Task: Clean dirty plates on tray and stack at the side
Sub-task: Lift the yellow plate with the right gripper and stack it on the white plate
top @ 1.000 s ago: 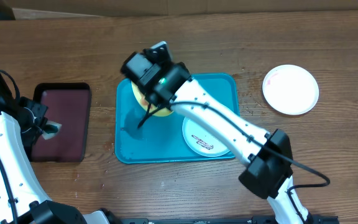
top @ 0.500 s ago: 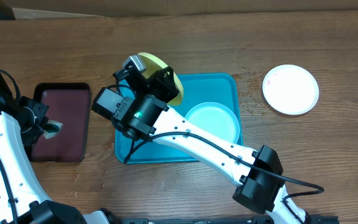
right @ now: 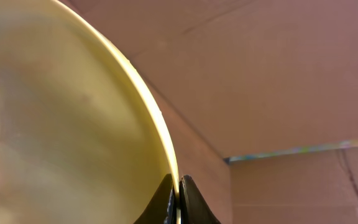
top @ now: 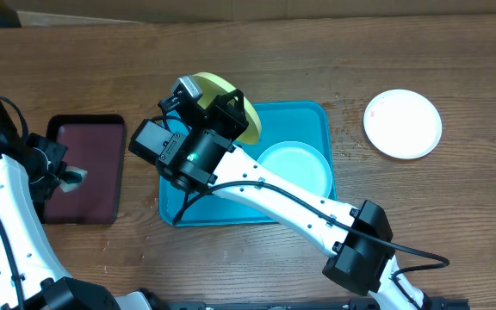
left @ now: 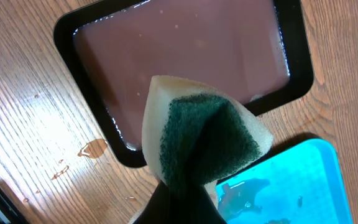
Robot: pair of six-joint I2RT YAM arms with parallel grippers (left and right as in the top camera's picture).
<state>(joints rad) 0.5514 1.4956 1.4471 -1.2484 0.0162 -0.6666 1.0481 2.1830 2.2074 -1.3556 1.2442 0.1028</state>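
Note:
The white plate [top: 403, 123] is at the side, so I will next swing my right gripper past the turquoise tray [top: 321, 116], turn the tilted yellow-green plate flat and lower it onto that plate.
My right gripper [top: 222, 112] is shut on the rim of the yellow-green plate [top: 222, 86] and holds it tilted on edge above the turquoise tray's [top: 321, 116] far-left corner. In the right wrist view the plate [right: 61, 124] fills the left side, its rim pinched between the fingers [right: 178, 193]. The pale mint-blue plate [top: 304, 168] lies in the tray, partly under my right arm. The white plate [top: 403, 123] lies on the table at the right. My left gripper [left: 185, 205] is shut on a white sponge with a green scrub face [left: 204, 140], above the maroon tray.
A dark maroon, black-rimmed tray [top: 84, 168] holding liquid [left: 179, 56] stands at the left of the turquoise tray [left: 303, 180]. Water drops lie on the wood beside it. A cardboard wall runs along the back.
One second ago the yellow-green plate was already held above the tray in my right gripper. It is now tilted on edge. The mint-blue plate is still partly covered by my right arm. The left arm has not moved.

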